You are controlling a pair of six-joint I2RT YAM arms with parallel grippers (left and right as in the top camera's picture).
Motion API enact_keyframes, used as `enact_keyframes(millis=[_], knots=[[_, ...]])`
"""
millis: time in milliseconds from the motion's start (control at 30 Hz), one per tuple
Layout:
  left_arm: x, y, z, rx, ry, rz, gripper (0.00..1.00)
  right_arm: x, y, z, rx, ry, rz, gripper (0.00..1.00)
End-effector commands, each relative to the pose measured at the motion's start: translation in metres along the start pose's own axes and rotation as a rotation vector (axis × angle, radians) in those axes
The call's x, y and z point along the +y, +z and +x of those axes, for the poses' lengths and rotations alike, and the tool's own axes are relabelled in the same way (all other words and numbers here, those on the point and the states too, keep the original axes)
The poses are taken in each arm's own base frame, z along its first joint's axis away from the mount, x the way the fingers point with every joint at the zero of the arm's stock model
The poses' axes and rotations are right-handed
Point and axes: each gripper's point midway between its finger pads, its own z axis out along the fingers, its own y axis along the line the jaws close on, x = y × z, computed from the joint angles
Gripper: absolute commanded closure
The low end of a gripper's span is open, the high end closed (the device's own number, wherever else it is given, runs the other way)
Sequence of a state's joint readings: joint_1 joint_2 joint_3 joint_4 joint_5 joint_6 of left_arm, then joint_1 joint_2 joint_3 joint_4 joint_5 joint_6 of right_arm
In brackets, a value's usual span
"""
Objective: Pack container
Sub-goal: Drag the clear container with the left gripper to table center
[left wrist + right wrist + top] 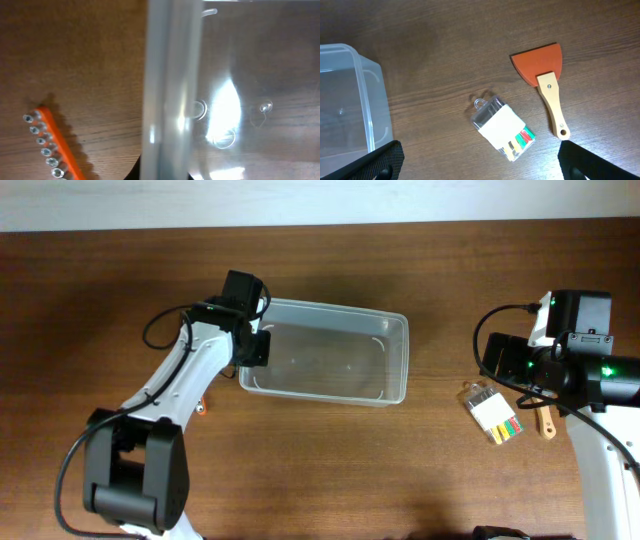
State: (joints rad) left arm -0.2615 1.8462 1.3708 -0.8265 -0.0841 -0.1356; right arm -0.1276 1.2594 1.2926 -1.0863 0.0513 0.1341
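Next, my left gripper lowers the container's side back and down to bare tabletop (250,408) beside the bit holder, straightening the slanted container, and lets go.
The container (330,352), a clear rectangular tub, lies empty in the middle of the table. My left gripper (252,347) is shut on its left wall. In the left wrist view that wall (167,90) runs straight up between the dark jaws of the left gripper (164,175). My right gripper (505,360) hovers open at the right side of the table, holding nothing. In the right wrist view the right gripper (485,167) stands wide over a small clear packet (502,128) with coloured strips. The container's corner (355,95) shows at the left.
An orange scraper with a wooden handle (546,80) lies right of the packet (492,414); the scraper handle (545,425) shows under the right arm. An orange bit holder (52,147) with several silver bits lies left of the container, the same bit holder (202,407) beside the left arm.
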Motion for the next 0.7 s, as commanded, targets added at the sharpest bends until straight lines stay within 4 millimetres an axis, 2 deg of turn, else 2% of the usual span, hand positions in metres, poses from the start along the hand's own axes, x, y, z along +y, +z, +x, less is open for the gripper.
enact_keyframes(millis=[0,167,667], knots=[[0.003,0.016,0.012,0.07,-0.055,-0.022,0.98,0.001,-0.008,-0.007,-0.031,-0.01,-0.009,0.01],[0.005,0.021,0.035,0.166,-0.124,-0.045,0.98,0.001,-0.008,-0.007,-0.031,-0.02,-0.009,0.01],[0.009,0.014,0.063,0.282,-0.16,-0.076,0.98,0.0,-0.008,-0.007,-0.031,-0.02,-0.009,0.01]])
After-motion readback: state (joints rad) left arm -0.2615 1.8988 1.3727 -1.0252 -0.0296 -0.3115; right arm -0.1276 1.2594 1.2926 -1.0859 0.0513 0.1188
